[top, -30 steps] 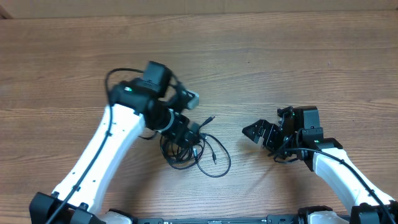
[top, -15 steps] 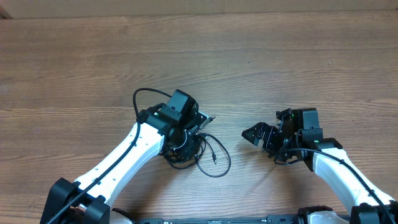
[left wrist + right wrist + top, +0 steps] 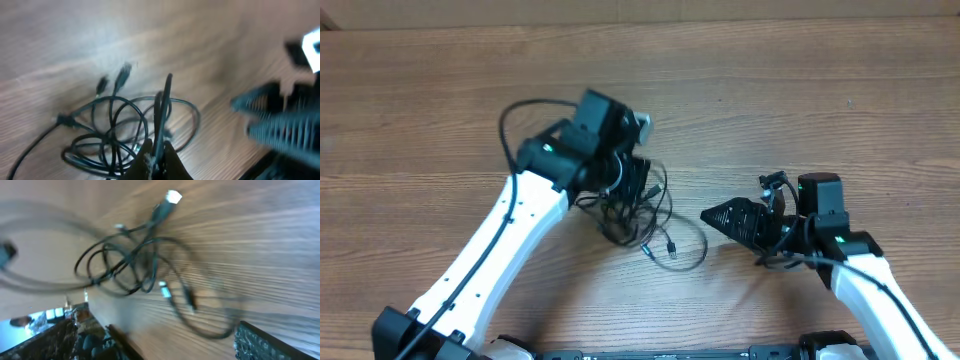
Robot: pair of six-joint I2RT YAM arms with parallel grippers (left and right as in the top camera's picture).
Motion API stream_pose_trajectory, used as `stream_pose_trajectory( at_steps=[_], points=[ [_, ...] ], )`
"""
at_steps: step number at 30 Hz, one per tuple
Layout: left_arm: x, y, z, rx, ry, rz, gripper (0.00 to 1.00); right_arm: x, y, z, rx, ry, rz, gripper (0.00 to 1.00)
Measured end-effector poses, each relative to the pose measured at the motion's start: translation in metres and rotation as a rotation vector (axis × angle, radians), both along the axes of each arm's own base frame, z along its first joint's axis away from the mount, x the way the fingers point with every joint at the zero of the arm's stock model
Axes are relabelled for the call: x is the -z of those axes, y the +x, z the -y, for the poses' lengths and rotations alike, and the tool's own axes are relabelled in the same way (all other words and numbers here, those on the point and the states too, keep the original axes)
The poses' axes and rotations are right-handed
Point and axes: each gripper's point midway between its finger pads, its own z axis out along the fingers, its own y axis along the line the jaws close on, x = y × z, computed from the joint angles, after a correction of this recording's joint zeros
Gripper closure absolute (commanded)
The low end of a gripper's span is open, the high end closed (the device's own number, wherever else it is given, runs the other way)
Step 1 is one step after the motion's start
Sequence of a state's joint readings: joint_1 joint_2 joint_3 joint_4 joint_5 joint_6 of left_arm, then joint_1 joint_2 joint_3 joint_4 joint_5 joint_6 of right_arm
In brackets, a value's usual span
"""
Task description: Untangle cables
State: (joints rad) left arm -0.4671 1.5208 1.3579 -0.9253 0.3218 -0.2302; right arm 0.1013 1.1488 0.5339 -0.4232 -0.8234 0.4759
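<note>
The clear part of the table lies to my left gripper's left in the overhead view. I should lift my left gripper next, pull the cable over the bare wood table there and release.
The cables (image 3: 642,214) are thin black cords tangled in loose loops on the wood table, and one loop (image 3: 686,251) trails to the right. My left gripper (image 3: 632,188) sits over the top of the tangle. In the left wrist view, that left gripper (image 3: 158,153) is shut on several black cable strands (image 3: 165,102), which run up between the fingers, with the other loops (image 3: 112,132) spread to the left. My right gripper (image 3: 724,215) stands open just right of the trailing loop, pointing at it. The right wrist view shows the blurred cables (image 3: 135,265) ahead and a silver-tipped plug (image 3: 173,197).
The wood table (image 3: 800,110) stretches behind and to both sides of the arms. The left arm's own thick black wire (image 3: 515,115) arcs above its wrist. The right arm (image 3: 280,122) shows as a blur at the right of the left wrist view.
My left gripper has shut on a cable strand and swung back and up, pulling the tangle with it. The trailing loop has shifted right. My right gripper has edged left toward the cables.
</note>
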Motion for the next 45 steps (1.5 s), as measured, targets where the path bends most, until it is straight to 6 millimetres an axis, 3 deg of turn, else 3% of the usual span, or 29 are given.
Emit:
stream_pose_trajectory(
  at_steps=[6, 13, 17, 23, 26, 29, 31, 35, 38, 41, 45],
  points=[
    [-0.032, 0.014, 0.005, -0.12, -0.077, 0.005, 0.96, -0.026, 0.002, -0.022, -0.037, 0.002, 0.135, 0.0],
    [-0.062, 0.015, 0.018, -0.137, -0.184, -0.009, 0.96, -0.038, 0.011, -0.077, -0.056, 0.004, 0.253, 0.0],
    [-0.09, 0.013, 0.03, -0.098, -0.265, 0.002, 0.96, -0.011, 0.018, -0.093, 0.048, -0.072, 0.191, 0.0],
    [-0.142, 0.013, 0.038, -0.048, -0.382, 0.055, 0.96, 0.035, 0.046, -0.082, 0.228, -0.183, 0.119, 0.0],
    [-0.171, 0.012, 0.036, -0.019, -0.453, 0.087, 0.96, 0.059, 0.054, -0.063, 0.325, -0.262, 0.071, 0.0],
    [-0.188, 0.007, 0.027, -0.004, -0.512, 0.083, 0.96, 0.07, 0.07, -0.024, 0.481, -0.324, 0.026, 0.0],
    [-0.191, 0.004, 0.014, -0.016, -0.537, 0.054, 0.96, 0.078, 0.081, 0.017, 0.611, -0.381, -0.022, 0.0],
    [-0.186, 0.01, -0.022, -0.086, -0.546, 0.011, 0.96, 0.086, 0.084, 0.093, 0.813, -0.5, -0.133, 0.0],
    [-0.181, 0.019, -0.052, -0.145, -0.53, 0.024, 0.96, 0.089, 0.08, 0.139, 0.898, -0.572, -0.193, 0.0],
    [-0.175, 0.027, -0.081, -0.205, -0.487, 0.052, 0.96, 0.092, 0.071, 0.175, 0.934, -0.636, -0.238, 0.0],
    [-0.158, 0.032, -0.109, -0.288, -0.382, 0.059, 0.95, 0.094, 0.057, 0.208, 0.945, -0.699, -0.293, 0.0]
  ],
)
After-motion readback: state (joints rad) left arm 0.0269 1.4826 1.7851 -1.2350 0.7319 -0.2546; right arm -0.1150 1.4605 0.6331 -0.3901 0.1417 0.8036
